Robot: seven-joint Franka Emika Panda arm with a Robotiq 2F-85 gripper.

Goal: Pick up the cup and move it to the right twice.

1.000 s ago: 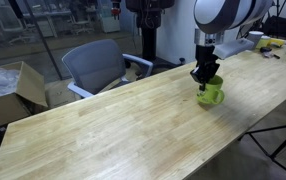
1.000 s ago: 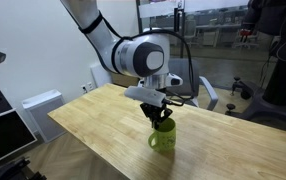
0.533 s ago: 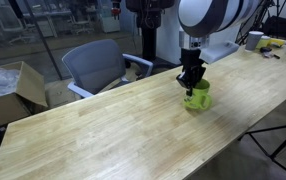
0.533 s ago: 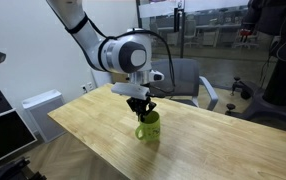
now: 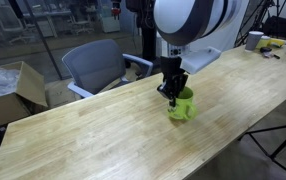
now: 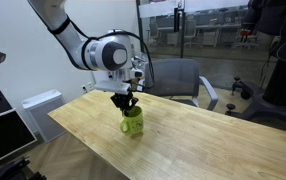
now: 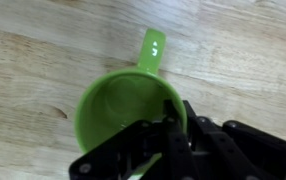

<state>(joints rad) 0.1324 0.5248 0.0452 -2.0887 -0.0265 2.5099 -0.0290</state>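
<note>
My gripper should next lower the cup to the wood beneath the cup and let go, because the cup hangs just above the table.
The lime-green cup (image 5: 182, 104) is held at its rim by my gripper (image 5: 172, 95), just above or on the long wooden table (image 5: 103, 130). In an exterior view the cup (image 6: 132, 123) hangs under the gripper (image 6: 126, 106) near the table's middle. The wrist view looks down into the empty cup (image 7: 123, 115), its handle pointing up in the picture. The gripper's fingers (image 7: 171, 125) are shut on the cup's rim, one inside and one outside the wall.
A grey office chair (image 5: 96, 65) stands behind the table. A cardboard box (image 5: 8, 90) sits beyond the table's end. Small items and a whitish cup-like container (image 5: 255, 40) lie at the table's far end. A white cabinet (image 6: 41, 108) stands by the wall.
The arm has carried the cup steadily along the table, leftward in both exterior views, with the gripper staying shut on its rim.
</note>
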